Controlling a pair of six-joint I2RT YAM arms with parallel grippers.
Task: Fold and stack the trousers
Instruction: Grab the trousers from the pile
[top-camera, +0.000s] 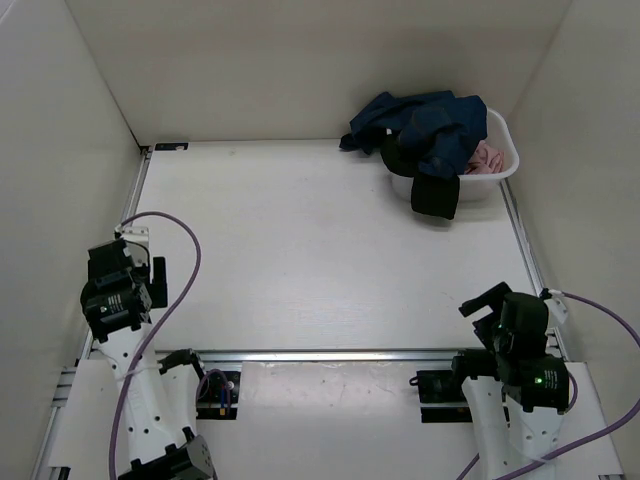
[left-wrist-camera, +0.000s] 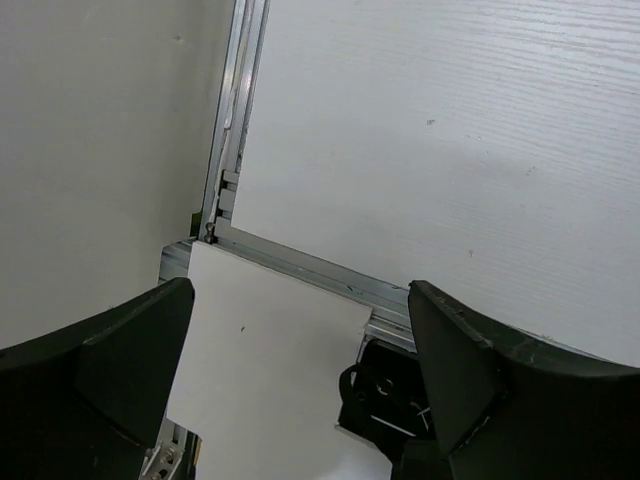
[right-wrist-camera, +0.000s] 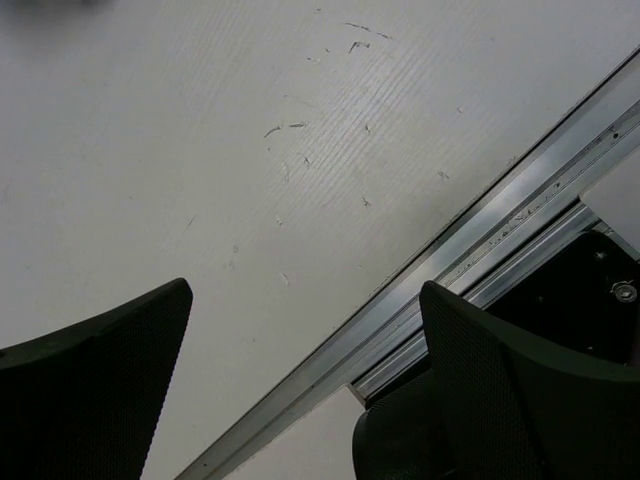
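My right gripper is about to reach outward and close on the trousers' bunched edge by the pink garment, as that edge lies uncovered atop the basket.
The dark navy trousers (top-camera: 425, 122) lie crumpled on top of a white basket (top-camera: 505, 140) at the far right of the table, one part hanging over its left rim. A black garment (top-camera: 436, 192) hangs over the basket's front and a pink garment (top-camera: 487, 158) shows inside. My left gripper (top-camera: 128, 250) is open and empty at the near left; in the left wrist view (left-wrist-camera: 300, 330) its jaws stand wide apart. My right gripper (top-camera: 482, 300) is open and empty at the near right; its wrist view (right-wrist-camera: 305, 330) shows bare table and the metal rail between the jaws.
White walls close in the table (top-camera: 320, 250) on the left, back and right. A metal rail (top-camera: 340, 354) runs across the near edge (right-wrist-camera: 480, 250), with the arm bases in front of it. A purple cable (top-camera: 170, 290) loops by the left arm.
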